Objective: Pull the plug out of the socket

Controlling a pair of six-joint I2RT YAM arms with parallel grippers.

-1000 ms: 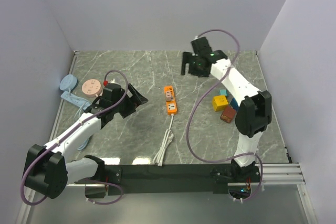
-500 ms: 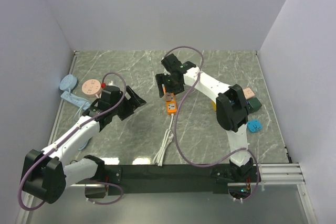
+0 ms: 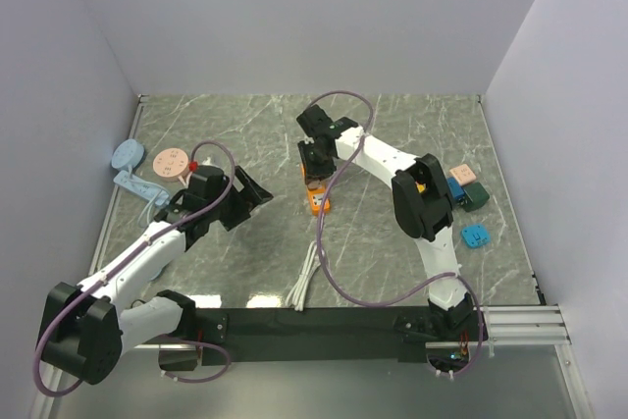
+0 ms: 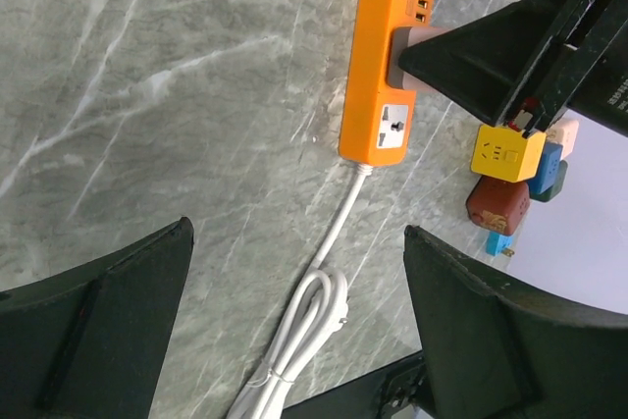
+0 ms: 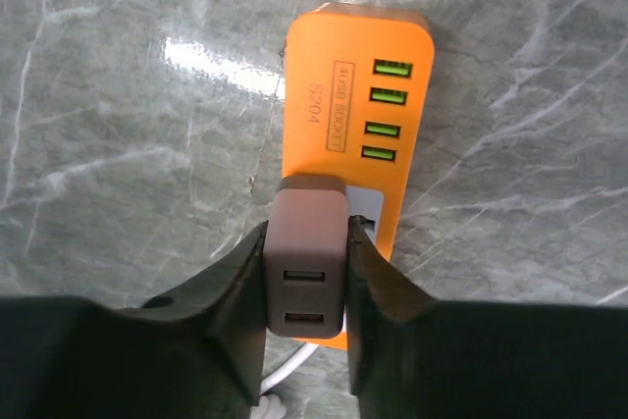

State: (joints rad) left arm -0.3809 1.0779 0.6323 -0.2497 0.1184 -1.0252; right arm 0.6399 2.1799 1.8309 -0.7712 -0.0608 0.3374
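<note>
My right gripper will next raise the plug, cross over and release it on the bare tabletop beside the cube adapters, to the right in the top view.
An orange power strip, the socket (image 5: 355, 66), lies flat on the marble table (image 3: 412, 125) near its middle (image 3: 318, 201). A brown two-port plug (image 5: 306, 267) stands in the strip's grey outlet. My right gripper (image 5: 306, 287) is shut on the plug, one black finger pressed against each side. From above, the right gripper (image 3: 315, 166) covers the plug. My left gripper (image 3: 257, 189) hovers to the left of the strip, open and holding nothing (image 4: 297, 233). In the left wrist view the strip (image 4: 385, 56) shows ahead with the right gripper's fingers on the plug (image 4: 410, 49).
The strip's white cord (image 3: 310, 272) runs toward the near edge and ends in a tied coil (image 4: 299, 336). Several coloured cube adapters (image 3: 463, 187) lie at the right. A pink disc (image 3: 173, 162) and a pale blue piece (image 3: 129, 155) sit at the left wall.
The right arm swung from the back of the table down to the strip, and its fingers closed on the plug. The left gripper shifted slightly and stayed open.
</note>
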